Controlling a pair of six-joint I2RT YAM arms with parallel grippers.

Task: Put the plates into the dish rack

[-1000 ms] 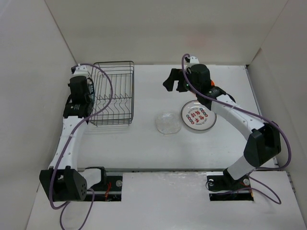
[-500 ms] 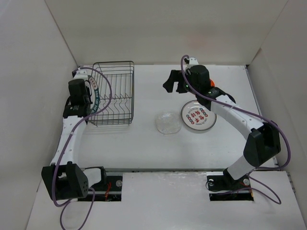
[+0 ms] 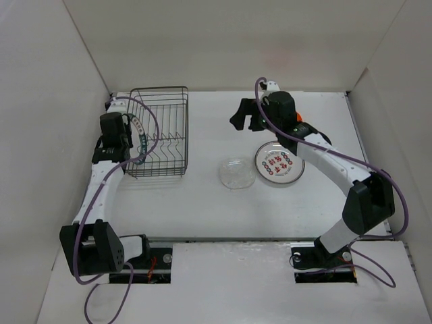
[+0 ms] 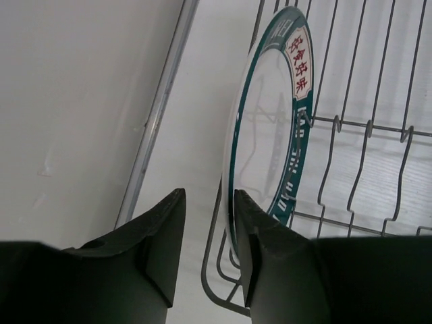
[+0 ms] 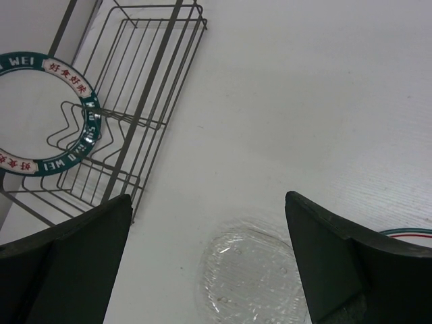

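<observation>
I will lower my right gripper back onto the red-marked plate's open rim [image 3: 302,173] opposite the glass plate, since that plate lies below it, to its right in the top view.
The green-rimmed white plate [image 3: 138,135] stands on edge at the left end of the black wire dish rack [image 3: 162,131]. In the left wrist view the plate [image 4: 270,135] rests among the rack's wires [image 4: 364,121]. My left gripper [image 4: 209,229] is open; the plate's rim lies against one finger [image 4: 260,236], apart from the other. It sits beside the rack [image 3: 127,135]. My right gripper [image 3: 239,116] is open and empty, above the clear glass plate [image 5: 253,283]. The red-marked plate [image 3: 279,163] lies flat beside the glass one [image 3: 236,173]. The black plate is out of view.
A bit of orange [image 3: 297,116] shows behind the right arm, mostly hidden. White walls close in on the left, back and right. The right wrist view also shows the rack [image 5: 162,20] with the green-rimmed plate [image 5: 34,115] in it.
My left gripper carried the green-rimmed plate right and down into the rack's left end, and its jaws now stand apart. The right arm has not moved.
</observation>
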